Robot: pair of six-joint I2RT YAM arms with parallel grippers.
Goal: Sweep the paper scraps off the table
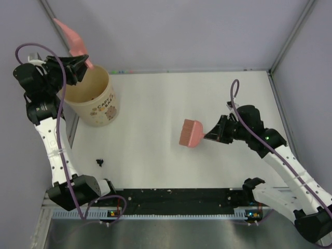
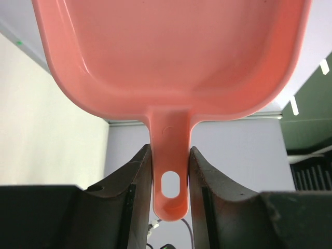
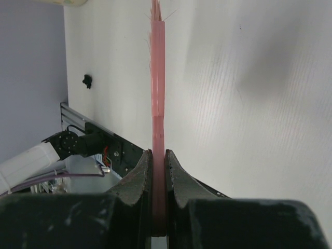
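The clear tabletop [image 1: 140,151] beside the scrap is below my left gripper, to its right in the top view. I should swing back, level the dustpan [image 1: 70,32], lower it and release it.
My left gripper [image 1: 82,63] is shut on the handle of a pink dustpan [image 1: 70,32], which is tipped up over a beige bin [image 1: 98,104] at the table's far left. In the left wrist view the dustpan [image 2: 171,57] fills the top and its handle sits clamped in the gripper [image 2: 170,151]. My right gripper [image 1: 213,133] is shut on a pink brush [image 1: 190,133] near the middle of the white table [image 1: 218,98]. In the right wrist view that brush [image 3: 157,78] runs straight up from the right gripper [image 3: 158,154]. One black paper scrap [image 1: 99,162] lies at the near left, also in the right wrist view as the scrap [image 3: 86,80].
The bin stands against the left wall and has a printed picture on its side. A black strip [image 1: 176,196] runs along the table's near edge by the arm bases. Grey-lilac walls close the back and both sides.
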